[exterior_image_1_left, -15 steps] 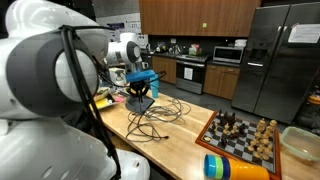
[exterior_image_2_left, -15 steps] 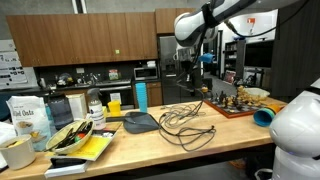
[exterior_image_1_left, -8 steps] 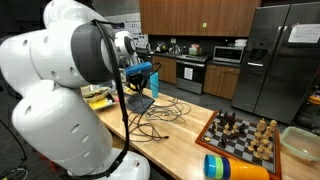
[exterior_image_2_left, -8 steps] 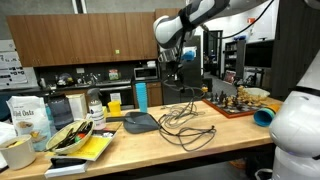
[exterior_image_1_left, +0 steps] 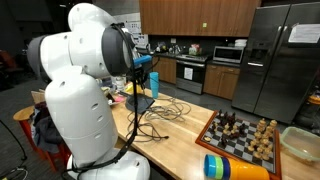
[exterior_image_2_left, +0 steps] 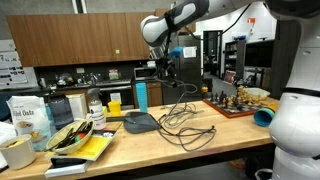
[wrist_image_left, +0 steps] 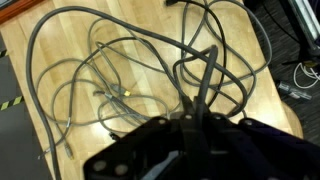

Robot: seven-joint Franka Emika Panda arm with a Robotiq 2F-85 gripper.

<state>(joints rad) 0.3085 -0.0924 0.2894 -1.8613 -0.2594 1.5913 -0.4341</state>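
My gripper will next lift the held cable higher and carry it to my left, since the cable still runs down into the tangle on the tabletop and it's too early to release it.
A long grey cable (wrist_image_left: 110, 75) lies in a loose tangle on the wooden table top (wrist_image_left: 30, 110). In the wrist view one strand (wrist_image_left: 206, 72) runs up out of my gripper (wrist_image_left: 197, 118), whose jaws are shut on it. In both exterior views the gripper (exterior_image_1_left: 148, 82) (exterior_image_2_left: 168, 68) hangs well above the table, and the held cable drops from it to the tangle (exterior_image_1_left: 160, 110) (exterior_image_2_left: 185, 122) below. The fingertips themselves are dark and hard to make out.
A chessboard (exterior_image_1_left: 245, 135) (exterior_image_2_left: 235, 103) with pieces stands at one end of the table, a blue and yellow cylinder (exterior_image_1_left: 235, 168) beside it. A grey dustpan (exterior_image_2_left: 140, 121), a blue bottle (exterior_image_2_left: 141, 96), a bowl of oddments (exterior_image_2_left: 70, 135) and a bag (exterior_image_2_left: 28, 118) fill the other end.
The arm has swung round and carried the gripper sideways over the table, away from the chessboard, with the cable still in its jaws. The jaws have stayed shut.
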